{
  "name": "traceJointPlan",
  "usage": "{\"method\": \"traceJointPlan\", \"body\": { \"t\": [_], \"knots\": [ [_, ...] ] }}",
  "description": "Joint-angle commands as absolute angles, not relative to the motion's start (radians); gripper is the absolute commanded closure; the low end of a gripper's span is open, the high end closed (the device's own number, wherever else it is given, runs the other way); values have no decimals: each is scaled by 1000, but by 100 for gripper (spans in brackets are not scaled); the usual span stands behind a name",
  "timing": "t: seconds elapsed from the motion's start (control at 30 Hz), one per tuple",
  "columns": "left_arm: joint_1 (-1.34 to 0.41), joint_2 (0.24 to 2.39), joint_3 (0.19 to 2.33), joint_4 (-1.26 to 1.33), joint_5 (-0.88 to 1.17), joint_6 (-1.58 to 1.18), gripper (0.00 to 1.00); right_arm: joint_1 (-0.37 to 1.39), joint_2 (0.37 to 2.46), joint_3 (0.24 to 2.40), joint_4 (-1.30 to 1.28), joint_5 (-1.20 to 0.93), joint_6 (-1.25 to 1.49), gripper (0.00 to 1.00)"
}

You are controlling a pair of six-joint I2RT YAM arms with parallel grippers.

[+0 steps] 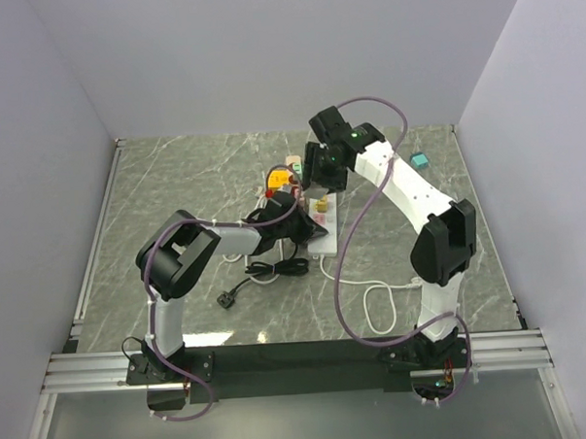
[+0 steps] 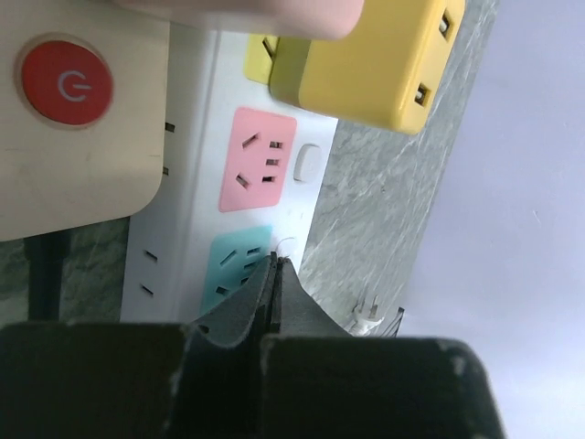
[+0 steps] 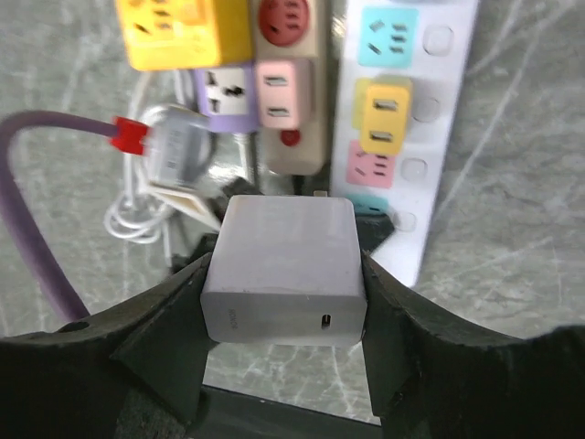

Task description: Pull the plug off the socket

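The bare tabletop beside the teal block is clear, so my right gripper will swing to the right in the top view next, move down to it and let go.
My right gripper (image 3: 285, 274) is shut on a white charger plug (image 3: 283, 247) with a USB-C port on its near face. It holds the plug above the far end of the white power strip (image 3: 445, 110); the prongs are hidden. In the top view the right gripper (image 1: 320, 179) hangs over the strip (image 1: 324, 226). My left gripper (image 2: 274, 265) is shut and empty, its tips pressed on the white strip (image 2: 196, 183) at a teal socket (image 2: 233, 270). In the top view it (image 1: 298, 229) lies low at the strip's near end.
A yellow plug (image 3: 384, 114) sits in the white strip, also seen in the left wrist view (image 2: 366, 64). A beige strip (image 3: 291, 146) with a red button (image 2: 66, 84) lies beside it, with yellow (image 3: 178, 32) and purple adapters (image 3: 224, 91). Black cable (image 1: 276, 269) and white cable (image 1: 380, 308) lie near the front.
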State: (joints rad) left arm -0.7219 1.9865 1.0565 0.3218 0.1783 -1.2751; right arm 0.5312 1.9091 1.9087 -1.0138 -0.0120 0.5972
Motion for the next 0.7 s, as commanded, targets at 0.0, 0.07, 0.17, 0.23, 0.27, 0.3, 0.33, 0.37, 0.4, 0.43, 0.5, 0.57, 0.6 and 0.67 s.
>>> {"method": "traceJointPlan", "body": {
  "t": [0.0,0.07,0.17,0.23,0.27,0.3,0.33,0.37,0.4,0.43,0.5,0.57,0.6,0.67],
  "knots": [
    [-704,2037,983,24,51,-1172,100,512,1804,1814,-983,20,627,100],
    [-706,2016,986,29,46,-1166,100,466,1717,1790,-959,15,638,100],
    [-706,1990,1014,18,43,-1140,100,392,1632,1763,-954,29,643,100],
    [-706,1977,1032,3,43,-1126,100,327,1597,1701,-910,34,652,100],
    [-706,1973,1057,3,43,-1118,100,246,1591,1675,-884,26,667,100],
    [-706,1961,1071,-26,43,-1097,100,203,1591,1628,-858,3,676,100],
    [-707,1953,1084,-61,43,-1085,100,163,1601,1608,-795,-29,687,100],
    [-710,1944,1113,-77,43,-1071,100,117,1611,1589,-764,-53,716,100],
    [-712,1927,1124,-93,48,-1042,100,48,1623,1574,-731,-107,733,100],
    [-712,1916,1137,-113,52,-1028,100,11,1658,1569,-666,-144,753,100],
    [-715,1882,1152,-123,66,-1003,100,-56,1699,1583,-612,-184,820,100],
    [-718,1864,1155,-127,74,-996,100,-83,1779,1601,-531,-213,888,100],
    [-718,1855,1157,-129,77,-991,100,-93,1811,1638,-513,-227,903,100],
    [-722,1830,1161,-138,77,-988,100,-107,1906,1701,-486,-224,946,100]
  ]
}}
